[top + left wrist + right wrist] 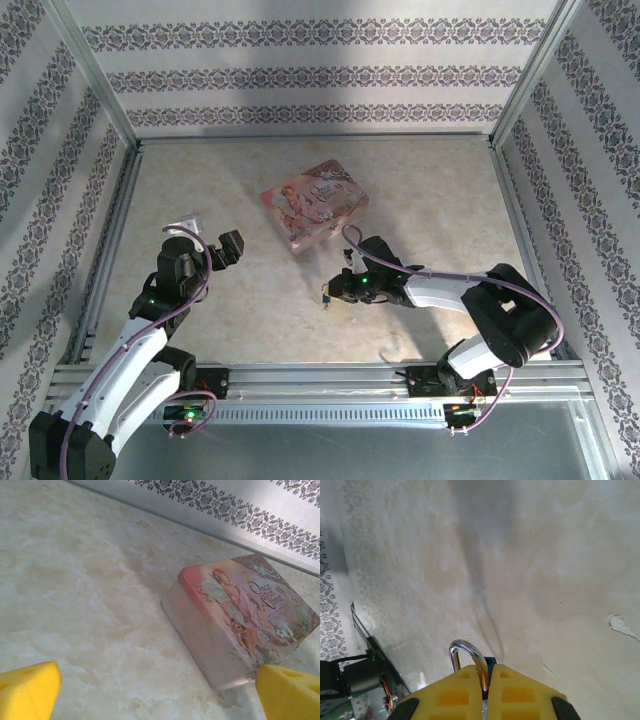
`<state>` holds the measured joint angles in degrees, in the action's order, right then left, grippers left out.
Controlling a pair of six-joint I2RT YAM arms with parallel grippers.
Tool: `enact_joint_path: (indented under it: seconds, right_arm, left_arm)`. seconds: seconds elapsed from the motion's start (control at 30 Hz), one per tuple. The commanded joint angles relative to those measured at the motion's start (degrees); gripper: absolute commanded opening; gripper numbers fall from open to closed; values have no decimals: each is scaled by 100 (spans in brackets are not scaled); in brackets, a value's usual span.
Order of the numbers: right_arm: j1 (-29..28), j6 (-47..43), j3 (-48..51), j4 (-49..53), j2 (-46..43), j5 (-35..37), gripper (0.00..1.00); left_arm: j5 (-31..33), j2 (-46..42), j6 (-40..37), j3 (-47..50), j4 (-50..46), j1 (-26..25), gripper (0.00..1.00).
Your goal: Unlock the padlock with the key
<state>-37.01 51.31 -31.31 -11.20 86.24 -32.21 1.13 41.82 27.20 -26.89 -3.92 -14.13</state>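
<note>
The robot should next carry the padlock (326,296) down a little with its right gripper, before the yellow fingertips open to release the padlock on the tabletop.
My right gripper (333,291) is shut on the padlock (326,296), low over the table in front of the pink tin. From the right wrist, the silvery shackle (465,650) arches out from between the yellow pads (517,690), and a sliver of the blue body (491,662) shows at the tips. My left gripper (208,235) hangs open to the left of the tin, its yellow fingertips (27,690) wide apart with nothing between them. The key is hidden from me.
The pink illustrated tin (315,205) (240,620) lies at mid-table, just ahead of the left gripper. Patterned walls and an aluminium frame rail (320,372) enclose the marbled table (420,190). A small white scrap (622,626) lies on the surface.
</note>
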Motion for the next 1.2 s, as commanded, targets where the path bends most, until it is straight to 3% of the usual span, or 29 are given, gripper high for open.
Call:
enact_joint_path:
  seconds: [0.0, 0.27, 0.8, 1.0, 1.17]
  right_arm:
    - [6, 50, 55, -148, 132, 26, 0]
    - [63, 24, 81, -145, 253, 121, 0]
    - [328, -171, 142, 57, 247, 60, 20]
    - [374, -278, 160, 293, 110, 129, 33]
    - [457, -344, 213, 470, -146, 221, 35]
  left_arm:
    - [91, -78, 15, 54, -105, 55, 99]
    - [90, -75, -13, 26, -116, 59, 100]
    - [124, -56, -24, -18, -140, 51, 99]
    - [142, -52, -72, -48, -146, 52, 99]
    - [151, -51, -80, -57, -158, 56, 99]
